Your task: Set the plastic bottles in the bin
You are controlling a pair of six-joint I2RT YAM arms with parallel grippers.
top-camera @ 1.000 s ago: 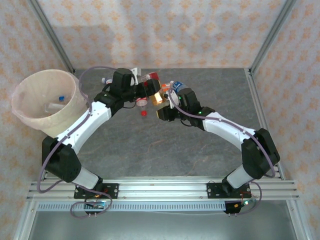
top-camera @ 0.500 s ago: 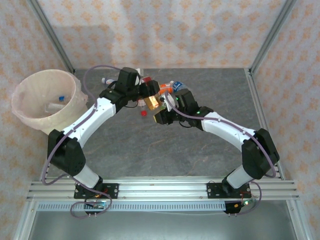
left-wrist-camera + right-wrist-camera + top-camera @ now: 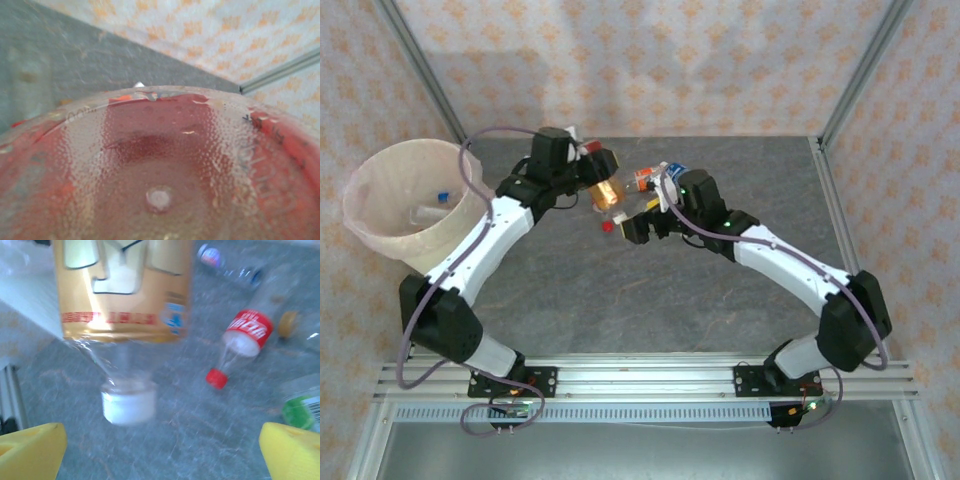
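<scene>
My left gripper should next carry the orange-gold-labelled bottle sideways, away from my right gripper, over the bin's opening [image 3: 418, 198], to release it among the other bottles.
A clear plastic bottle with an orange-gold label [image 3: 607, 193] hangs in the air, cap down, from my left gripper [image 3: 601, 178], which is shut on it. Its dimpled base [image 3: 160, 180] sits right against the left wrist camera and hides the fingers. My right gripper [image 3: 642, 216] stands open just right of it, its yellow fingertips [image 3: 30, 450] wide apart below the bottle's white cap [image 3: 129, 401]. A red-labelled bottle [image 3: 246, 335] lies on the table beyond. The bin [image 3: 360, 225], a beige bucket with a pinkish bag liner, stands at the far left with bottles inside.
More bottles lie on the grey tabletop: one with an orange label and orange cap by my right wrist, a green-labelled one [image 3: 302, 409], another farther back [image 3: 225, 262]. Metal frame posts [image 3: 850, 80] and patterned walls enclose the table.
My right gripper has opened and let go of the orange-labelled bottle. My left gripper has closed on it and carried it a little to the left, towards the bin.
</scene>
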